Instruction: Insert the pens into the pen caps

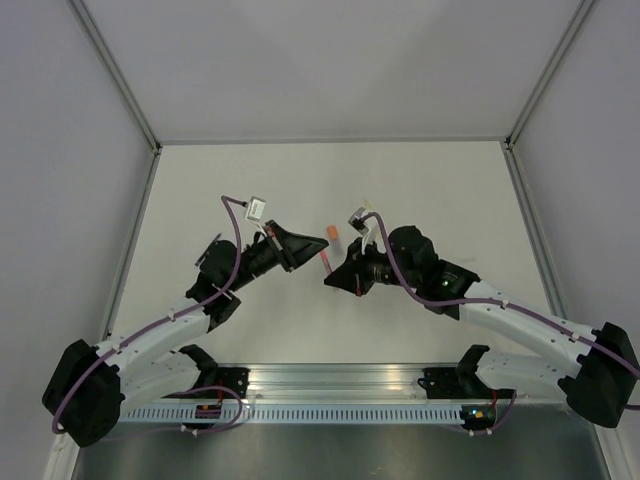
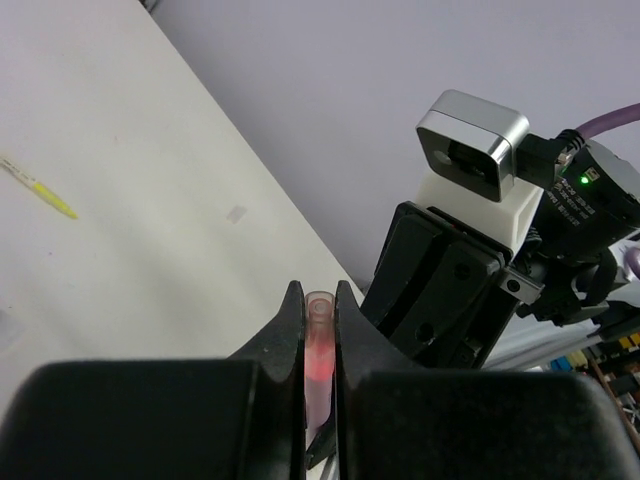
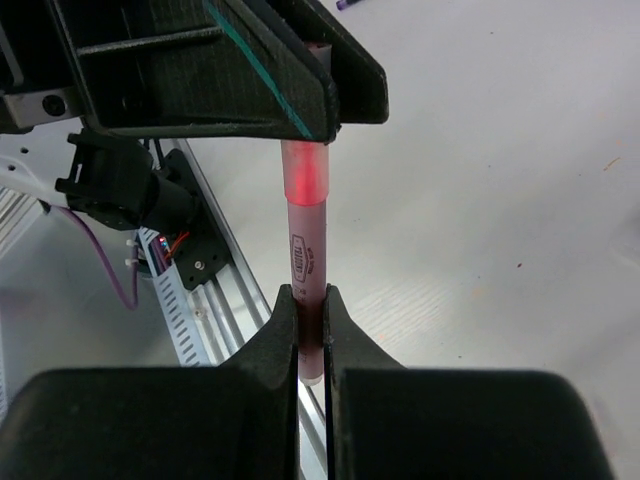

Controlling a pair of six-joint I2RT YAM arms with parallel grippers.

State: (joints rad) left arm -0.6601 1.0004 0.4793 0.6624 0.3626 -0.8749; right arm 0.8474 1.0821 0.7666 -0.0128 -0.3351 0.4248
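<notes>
My left gripper will tilt down and lower the pink pen onto the tabletop next to the orange pen cap (image 1: 333,232) to let it go, because the pink cap is on.
A pink pen (image 3: 305,250) hangs in the air between my two grippers. My right gripper (image 3: 310,292) is shut on its lower barrel. The pen's other end sits in a translucent pink cap (image 2: 318,335), and my left gripper (image 2: 319,290) is shut on that cap. From above, the left gripper (image 1: 312,252) and right gripper (image 1: 333,272) face each other tip to tip over the table's middle, with the pink pen (image 1: 327,258) between them. A thing with an orange end and a clear body (image 1: 333,232) lies on the table just behind them. A pale yellow pen (image 2: 40,187) lies farther off on the table.
The white table (image 1: 450,200) is walled at the back and both sides. An aluminium rail (image 1: 340,385) with the arm bases runs along the near edge. A small purple piece (image 3: 350,4) lies far out on the table.
</notes>
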